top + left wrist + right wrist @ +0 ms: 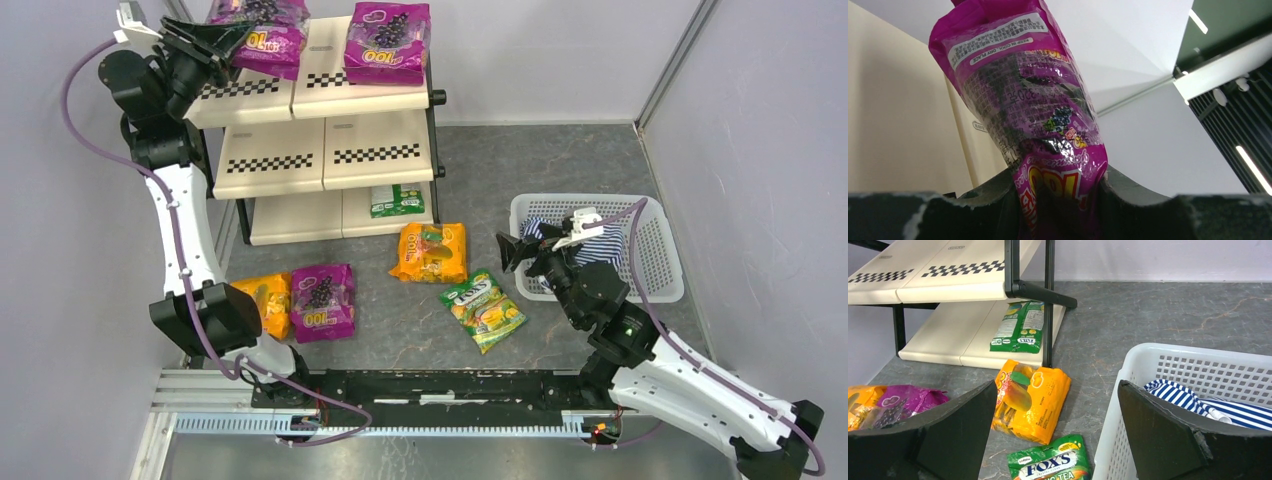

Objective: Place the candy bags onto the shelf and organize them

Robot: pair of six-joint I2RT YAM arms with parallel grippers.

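I should move my left gripper to the right in the top view first and then down, to get beside the second purple bag, where the shelf's bare top level [314,62] [983,155] leaves room.
My left gripper [215,42] is shut on a purple grape candy bag [262,30] at the left of the shelf's [330,95] top tier; in the left wrist view the bag [1033,100] stands up between the jaws. A second purple bag [388,42] lies on the top tier's right panel. A green bag [397,200] lies on the bottom tier. On the floor lie an orange bag [432,252], a green Fox's bag [483,309], a purple bag [322,301] and an orange bag [265,303]. My right gripper [518,252] is open and empty, above the floor beside the basket.
A white mesh basket [655,235] with a blue-white striped cloth [600,245] stands at the right. Grey walls close the back and both sides. The shelf's middle tier [320,150] holds nothing. A black rail [440,385] runs along the near edge.
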